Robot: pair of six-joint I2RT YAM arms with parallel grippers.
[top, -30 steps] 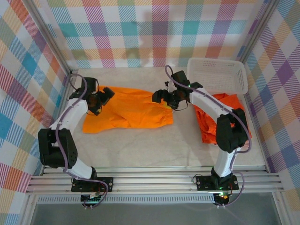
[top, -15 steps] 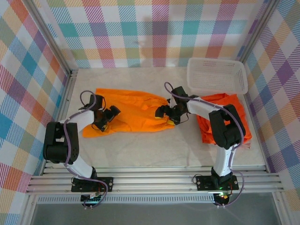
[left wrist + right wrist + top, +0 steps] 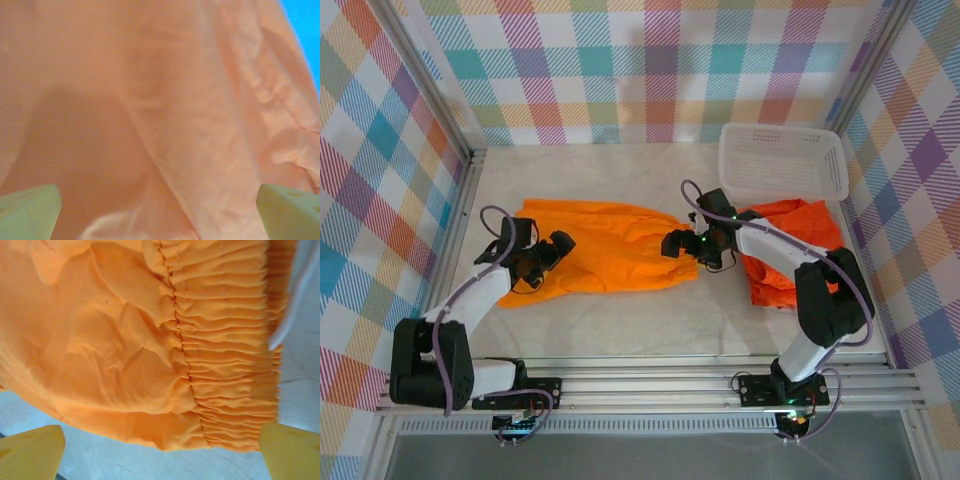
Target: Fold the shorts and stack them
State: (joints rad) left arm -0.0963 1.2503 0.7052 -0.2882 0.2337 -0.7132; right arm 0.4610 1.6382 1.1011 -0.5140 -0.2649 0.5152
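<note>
The gathered elastic waist comes next. My right gripper moves outward and down onto it, as the gripper's fingers reach only the waist's near edge.
One bright orange pair of shorts [image 3: 610,248] lies spread flat across the middle of the table. My left gripper [image 3: 556,248] is low over its left end, open, with cloth spanning the space between its pale fingertips [image 3: 27,207]. My right gripper [image 3: 677,243] is open at the right end. The gathered elastic waist [image 3: 230,340] and a white drawstring [image 3: 292,300] lie just ahead of its yellow fingertips [image 3: 292,452]. More orange shorts [image 3: 790,255] lie heaped at the right. The dusty pink pair is out of view.
A white plastic lattice basket [image 3: 783,165] stands at the back right, touching the heap. Plaid walls close in the left, back and right sides. Bare pale table [image 3: 640,320] runs along the near edge in front of the shorts.
Both grippers have come toward the near edge across the spread shorts. The cloth has shifted nearer with them and its outline is about as wide as before at the right end.
</note>
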